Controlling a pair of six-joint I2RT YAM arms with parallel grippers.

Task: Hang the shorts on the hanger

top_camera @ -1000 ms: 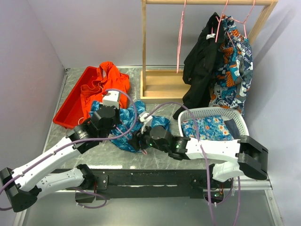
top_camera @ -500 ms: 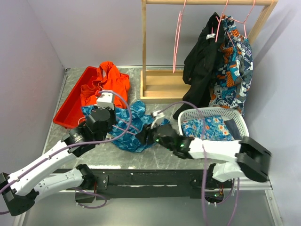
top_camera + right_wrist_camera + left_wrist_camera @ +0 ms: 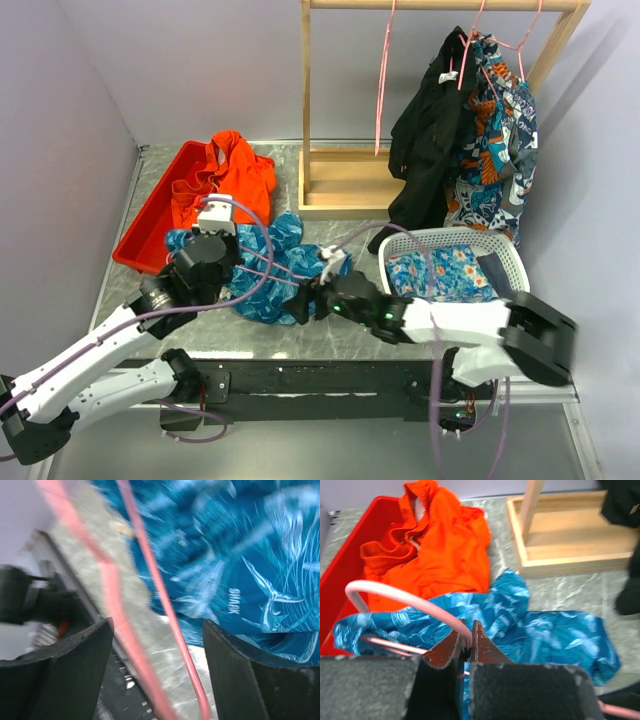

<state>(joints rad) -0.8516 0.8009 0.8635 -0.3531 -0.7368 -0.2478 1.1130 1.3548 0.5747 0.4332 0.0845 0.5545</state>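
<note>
I first need to move my right gripper outward past the hanger's pink wires between its open fingers, so it can get down onto the shorts' edge facing me.
The teal-blue leafy-print shorts lie crumpled on the table between my two grippers, one end resting on the red bin's edge. My left gripper is shut on a pink wire hanger, which arcs over the shorts in the left wrist view; its fingertips pinch the wire. My right gripper sits at the shorts' near right edge, open. In the right wrist view, the hanger's pink wires run between its open jaws, and the shorts lie just beyond. The view is blurred.
A red bin holds a plain orange garment at back left. A wooden rack at the back carries an empty pink hanger, a black garment and a floral garment. A white basket stands at right.
My left gripper has moved slightly left with the hanger, and the shorts have shifted left with it. My right gripper has shifted slightly nearer, staying open. The empty rack hanger swayed.
</note>
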